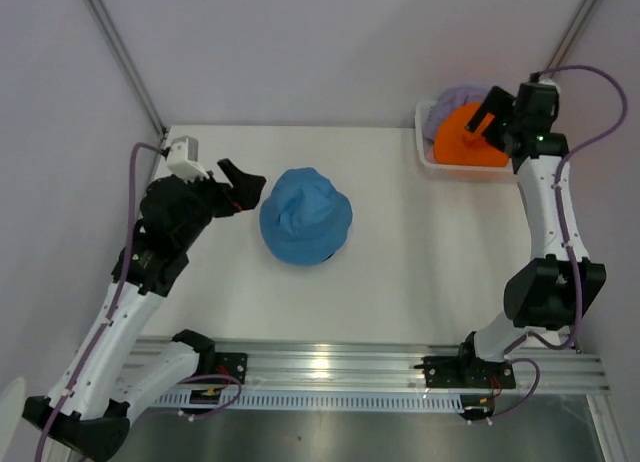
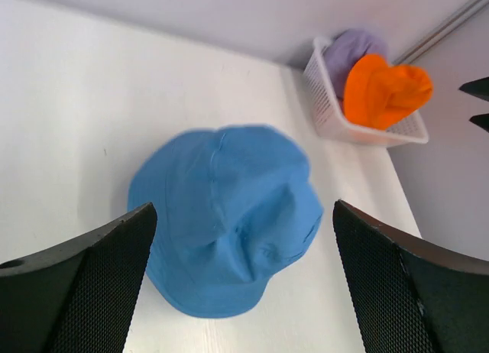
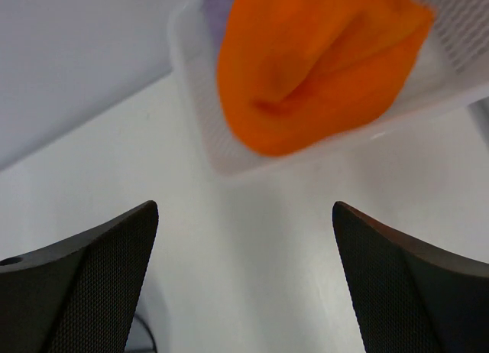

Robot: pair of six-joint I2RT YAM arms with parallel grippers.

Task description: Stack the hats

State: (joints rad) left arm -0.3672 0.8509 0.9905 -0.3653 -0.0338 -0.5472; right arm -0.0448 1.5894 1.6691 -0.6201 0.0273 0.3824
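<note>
Next, my right gripper moves down, fingers open, onto the orange hat's top (image 1: 480, 136) (image 3: 345, 59) below it, since that hat sits atop the lavender hat.
A blue hat (image 1: 305, 217) lies crown up on the white table (image 1: 400, 272), and it also shows in the left wrist view (image 2: 229, 215). My left gripper (image 1: 247, 186) is open and empty just left of it (image 2: 244, 208). An orange hat (image 1: 465, 137) sits on a lavender hat (image 1: 455, 99) in a white mesh basket (image 1: 426, 154) at the back right. My right gripper (image 1: 487, 120) is open and empty, hovering at the orange hat (image 3: 321, 63), its fingers short of the basket (image 3: 199, 124). The pink hat is out of view.
The basket (image 2: 325, 101) with the orange hat (image 2: 382, 89) and the lavender hat (image 2: 351, 51) stands against the back wall and right wall. An aluminium rail (image 1: 330, 367) with the arm bases runs along the near edge. Grey walls enclose the table.
</note>
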